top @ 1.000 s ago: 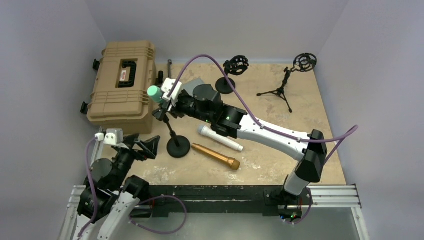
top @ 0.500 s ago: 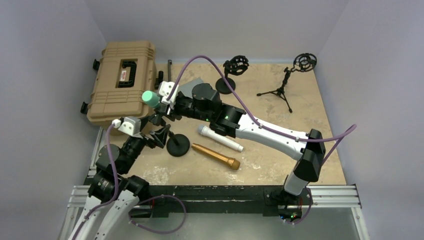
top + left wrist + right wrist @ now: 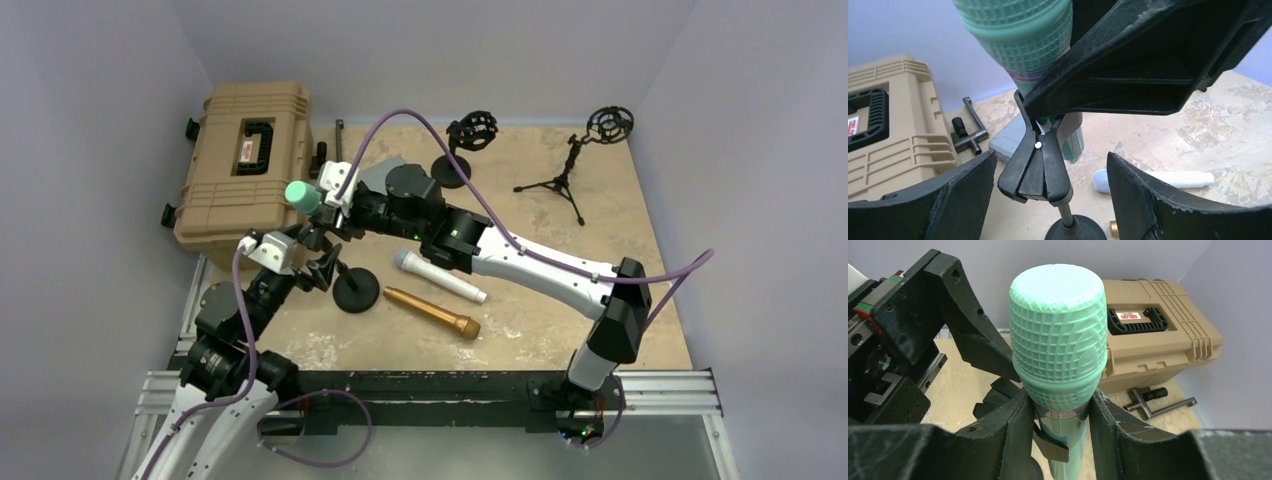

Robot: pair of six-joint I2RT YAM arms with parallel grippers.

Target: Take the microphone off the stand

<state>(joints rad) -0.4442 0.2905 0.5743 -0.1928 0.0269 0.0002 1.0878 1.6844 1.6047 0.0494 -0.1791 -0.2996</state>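
Note:
My right gripper will next leave the stand's clip, move across, go down and let go, since bare tabletop lies below by the white microphone, to its right in the top view.
A green microphone (image 3: 300,194) sits tilted in the black clip (image 3: 1034,170) of a small round-based stand (image 3: 355,292). My right gripper (image 3: 330,200) is shut on the microphone just below its mesh head; in the right wrist view its fingers (image 3: 1008,430) press both sides of the microphone (image 3: 1058,355). My left gripper (image 3: 318,262) is open, and its fingers (image 3: 968,200) stand either side of the clip without touching it. The microphone head (image 3: 1018,35) rises above the clip in the left wrist view.
A tan hard case (image 3: 245,160) stands at the back left. A white microphone (image 3: 440,277) and a gold microphone (image 3: 432,312) lie right of the stand base. A round-base stand (image 3: 465,140) and a tripod stand (image 3: 580,160) are at the back. A grey box (image 3: 380,172) lies behind my right gripper.
My left arm has risen from the near left and moved in until its open fingers bracket the stand's clip. The green microphone head has shifted a little to the left with my right gripper.

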